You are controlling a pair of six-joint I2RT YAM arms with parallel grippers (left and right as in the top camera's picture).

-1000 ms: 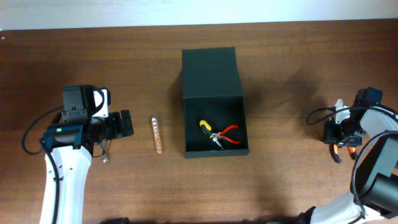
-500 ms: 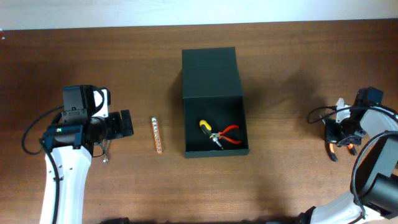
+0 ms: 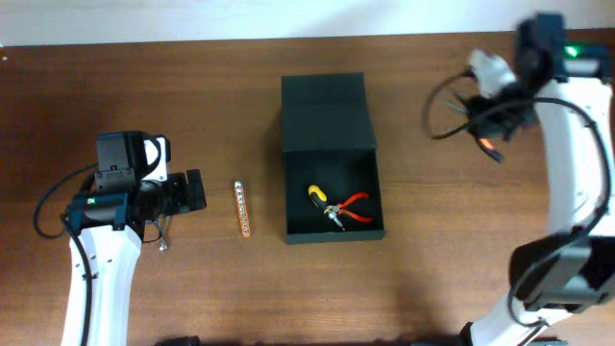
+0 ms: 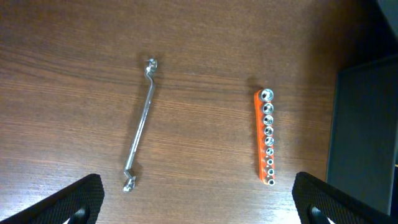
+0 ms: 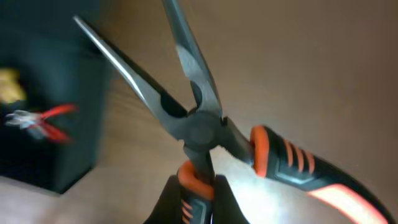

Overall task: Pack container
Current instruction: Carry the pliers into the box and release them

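The bottom of the container's far half is bare, so my right gripper needs to go left in the overhead view and down there to release the pliers.
The dark green container lies open at the table's middle, its flap lid folded back; it also shows in the right wrist view and at the right edge of the left wrist view. Inside lie red-handled pliers and a yellow-handled tool. My right gripper is shut on one handle of black-and-orange long-nose pliers, held in the air right of the container, jaws spread. My left gripper is open and empty above a silver wrench and an orange socket rail.
The socket rail lies left of the container, the wrench partly under my left arm. The table's far edge meets a white wall at the top of the overhead view.
My right arm has swung from the table's right edge up and left toward the container, carrying the long-nose pliers. The left arm has not moved.
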